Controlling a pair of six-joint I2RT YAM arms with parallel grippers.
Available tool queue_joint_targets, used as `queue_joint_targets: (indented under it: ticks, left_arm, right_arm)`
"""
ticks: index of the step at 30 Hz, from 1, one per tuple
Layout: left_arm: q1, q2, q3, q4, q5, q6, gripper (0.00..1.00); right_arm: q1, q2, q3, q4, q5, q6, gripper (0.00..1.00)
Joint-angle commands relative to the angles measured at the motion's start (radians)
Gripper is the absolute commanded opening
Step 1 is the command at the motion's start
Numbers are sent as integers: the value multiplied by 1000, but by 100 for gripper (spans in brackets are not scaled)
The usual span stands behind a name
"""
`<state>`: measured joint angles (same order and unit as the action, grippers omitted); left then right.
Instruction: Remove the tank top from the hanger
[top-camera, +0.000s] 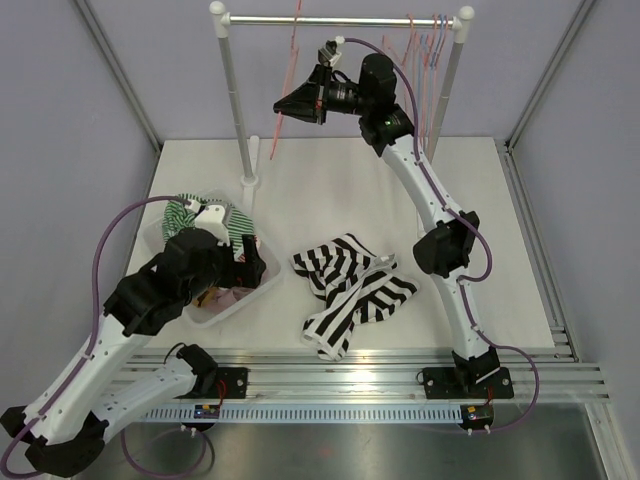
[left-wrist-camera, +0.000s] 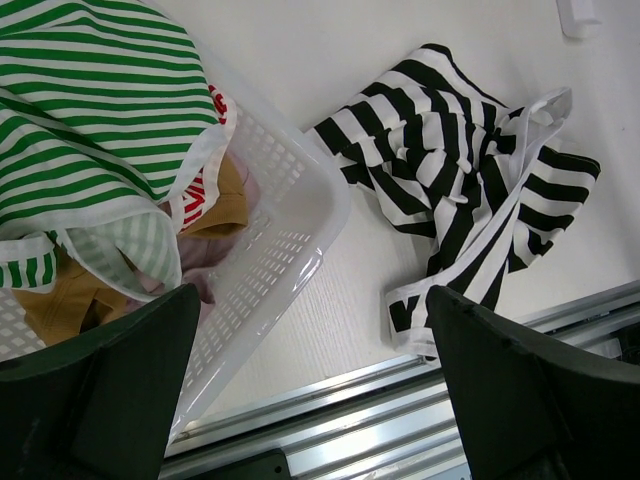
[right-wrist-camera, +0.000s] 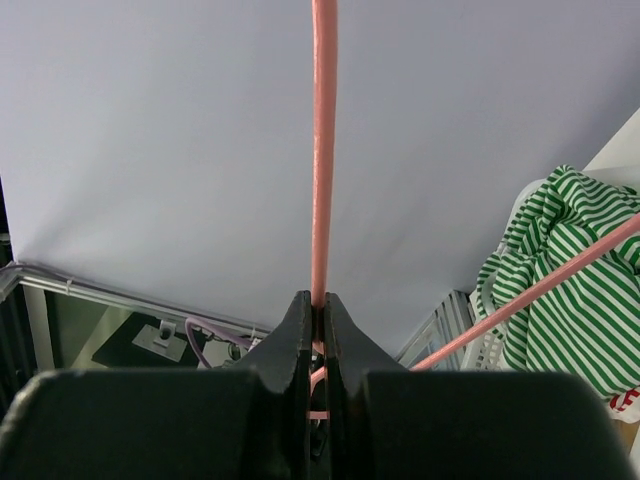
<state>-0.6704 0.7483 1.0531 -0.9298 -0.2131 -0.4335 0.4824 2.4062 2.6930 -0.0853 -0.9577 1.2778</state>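
Observation:
I should lower the pink hanger a little before I open my right gripper around its wire, as the tank top lies on the table and the bare hanger is still held too high for its hook to rest on the bar (top-camera: 340, 19).
The black-and-white striped tank top (top-camera: 350, 290) lies crumpled on the white table, off any hanger; it also shows in the left wrist view (left-wrist-camera: 470, 190). A bare pink hanger (top-camera: 290, 80) is held up at the rail, too high for its hook to rest on the rail (top-camera: 340, 19). My right gripper (top-camera: 285, 106) is shut on this hanger's wire (right-wrist-camera: 322, 150) up near the rail. My left gripper (left-wrist-camera: 310, 400) is open and empty, above the near corner of the white basket (left-wrist-camera: 290, 240), left of the tank top.
The basket (top-camera: 255, 290) holds a green-and-white striped garment (left-wrist-camera: 90, 120) and other clothes. Several more pink hangers (top-camera: 425, 50) hang at the rail's right end. The rack's left post (top-camera: 235, 95) stands on the table. A metal rail (top-camera: 400, 365) runs along the near edge.

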Motion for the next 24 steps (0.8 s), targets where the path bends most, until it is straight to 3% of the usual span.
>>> queue_joint_targets:
  ticks: [1, 6, 14, 17, 18, 19, 24]
  left_arm:
    - [2, 0, 2, 60, 23, 19, 99]
    - [2, -12, 10, 49, 14, 19, 99]
    - [2, -47, 51, 35, -25, 56, 99]
    - [2, -70, 39, 83, 39, 75, 99]
    - [2, -78, 35, 106, 55, 76, 99]
    - [2, -81, 33, 117, 70, 78, 99]
    - [0, -49, 44, 177, 112, 58, 99]
  right_arm:
    - [-18, -6, 39, 22, 45, 26, 0]
    - [-22, -13, 8, -62, 59, -34, 0]
    - [-7, -174, -183, -117, 90, -187, 0]
    - [-1, -240, -252, -116, 94, -227, 37]
    - [5, -283, -292, -116, 97, -241, 77]
    - [8, -304, -314, -114, 97, -262, 99]
    - [25, -529, -528, -85, 149, -356, 100]
